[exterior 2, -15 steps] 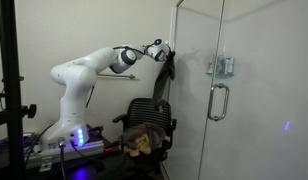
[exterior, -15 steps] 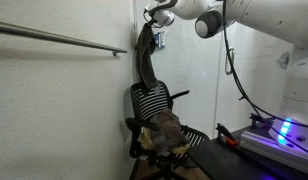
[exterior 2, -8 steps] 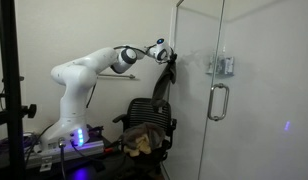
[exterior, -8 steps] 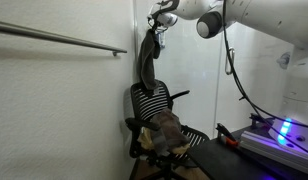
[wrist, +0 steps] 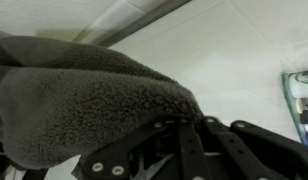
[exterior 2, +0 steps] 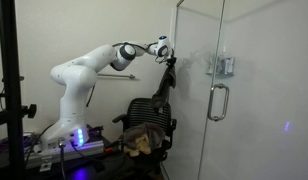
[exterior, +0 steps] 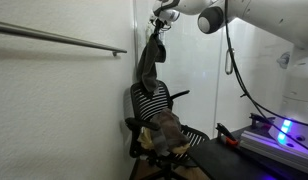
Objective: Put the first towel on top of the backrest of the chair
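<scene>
The towel's lower end hangs over the top of the striped backrest (exterior 2: pixel 147 100). My gripper will move back toward my base, turn its fingers down and let go of the towel there.
A dark grey fleecy towel (exterior: pixel 148 62) hangs down from my gripper (exterior: pixel 159 22), which is shut on its top end. The towel's lower end reaches the top of the striped backrest of the black office chair (exterior: pixel 154 98). In another exterior view the towel (exterior 2: pixel 166 82) hangs from the gripper (exterior 2: pixel 164 50) just above the chair (exterior 2: pixel 152 115). The left part of the wrist view is filled by the towel (wrist: pixel 74 95) bunched over the black fingers (wrist: pixel 184 140).
A brown crumpled towel (exterior: pixel 164 130) lies on the chair seat, also seen in an exterior view (exterior 2: pixel 142 138). A metal rail (exterior: pixel 64 38) runs along the white wall. A glass shower door (exterior 2: pixel 219 90) with a handle stands beside the chair.
The gripper has come down a little with the towel, lowering its lower end along the chair's backrest.
</scene>
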`<state>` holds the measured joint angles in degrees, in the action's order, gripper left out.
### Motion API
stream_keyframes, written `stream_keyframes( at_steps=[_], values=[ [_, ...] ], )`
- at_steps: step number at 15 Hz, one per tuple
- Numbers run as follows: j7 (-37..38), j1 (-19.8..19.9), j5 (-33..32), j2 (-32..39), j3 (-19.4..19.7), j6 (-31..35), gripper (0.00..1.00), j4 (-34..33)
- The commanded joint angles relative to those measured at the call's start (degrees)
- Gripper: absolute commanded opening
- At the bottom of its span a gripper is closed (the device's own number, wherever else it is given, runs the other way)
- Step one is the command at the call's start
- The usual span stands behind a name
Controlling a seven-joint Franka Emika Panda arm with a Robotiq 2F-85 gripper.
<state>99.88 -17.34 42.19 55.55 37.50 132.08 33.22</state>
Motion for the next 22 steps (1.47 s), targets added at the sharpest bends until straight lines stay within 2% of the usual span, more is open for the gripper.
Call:
stream_keyframes(
  at_steps=[1,8,14,17,22],
  values=[
    [-2.91,-3.21,-1.08,-5.92,0.40,-8.46,0.01,6.44],
    [-6.19,-8.70,-5.12,-12.42,2.97,-18.38,0.01,13.28],
    [-10.25,-14.38,-10.52,-18.66,6.61,-21.94,0.01,23.99],
    [-10.09,-17.05,-8.59,-20.93,5.84,-18.86,0.01,29.30],
    [-10.13,-23.04,-5.45,-22.26,5.08,-9.59,0.01,36.57]
  ],
)
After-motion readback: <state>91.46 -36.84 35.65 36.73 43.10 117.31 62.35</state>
